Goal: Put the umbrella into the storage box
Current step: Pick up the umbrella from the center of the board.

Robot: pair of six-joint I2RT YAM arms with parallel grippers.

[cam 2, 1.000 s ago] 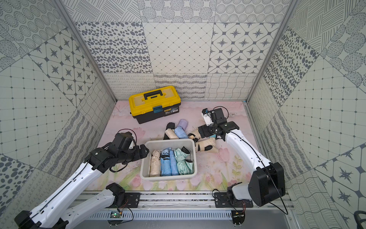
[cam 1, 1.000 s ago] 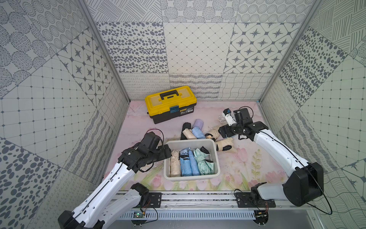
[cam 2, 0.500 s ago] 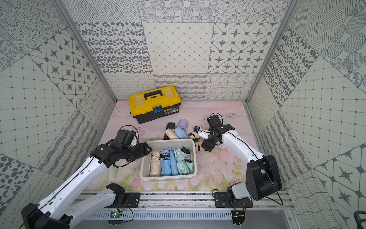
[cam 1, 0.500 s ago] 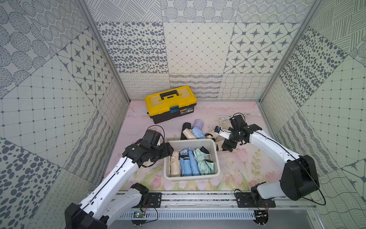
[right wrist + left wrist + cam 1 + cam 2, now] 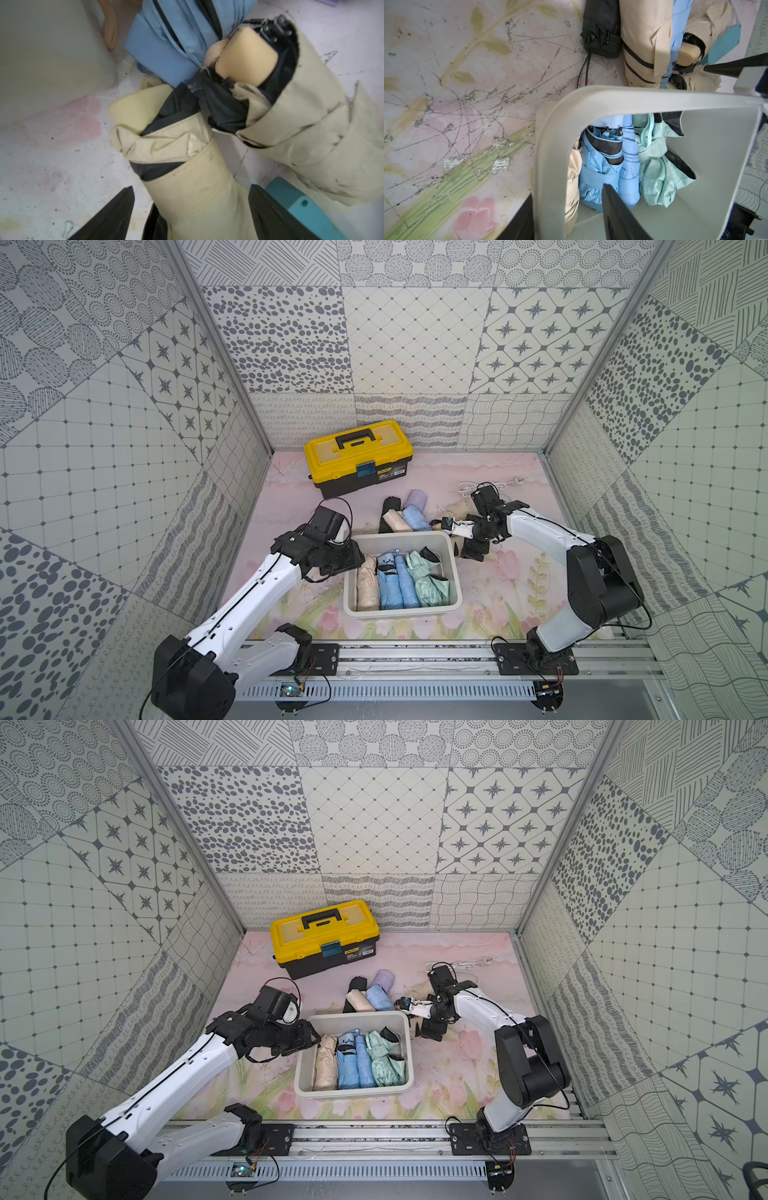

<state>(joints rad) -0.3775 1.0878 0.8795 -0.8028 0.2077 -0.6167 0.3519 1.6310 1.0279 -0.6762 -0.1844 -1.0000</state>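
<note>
I should lower my right gripper around the beige umbrella's wrapped body [image 5: 196, 196] near its pale handle and close it there, because its open fingers are already on either side.
The white storage box [image 5: 401, 611] [image 5: 353, 1092] holds a beige [image 5: 368, 585], two blue [image 5: 395, 585] and a mint umbrella [image 5: 428, 585]. My left gripper [image 5: 355, 558] [image 5: 568, 190] stands astride the box's left wall [image 5: 548, 166]. One finger is outside it, the other inside and apart from it, so the gripper is narrowed but open. My right gripper [image 5: 469, 549] [image 5: 191, 187] is open just right of the box. Its fingers flank a folded beige umbrella [image 5: 187, 166] lying on the mat. A second beige umbrella [image 5: 301, 124] and a blue one [image 5: 166, 41] lie beside it.
Behind the box lie a black [image 5: 388, 510], a beige [image 5: 397, 520], a blue [image 5: 415, 516] and a lilac umbrella [image 5: 417, 499]. A yellow-and-black toolbox [image 5: 359, 460] stands at the back. A white cord [image 5: 490, 487] lies at the back right. Patterned walls enclose the mat.
My right arm swung in from the back right and came down over the beige umbrella beside the box. My left gripper moved onto the box's left wall and its jaws narrowed.
</note>
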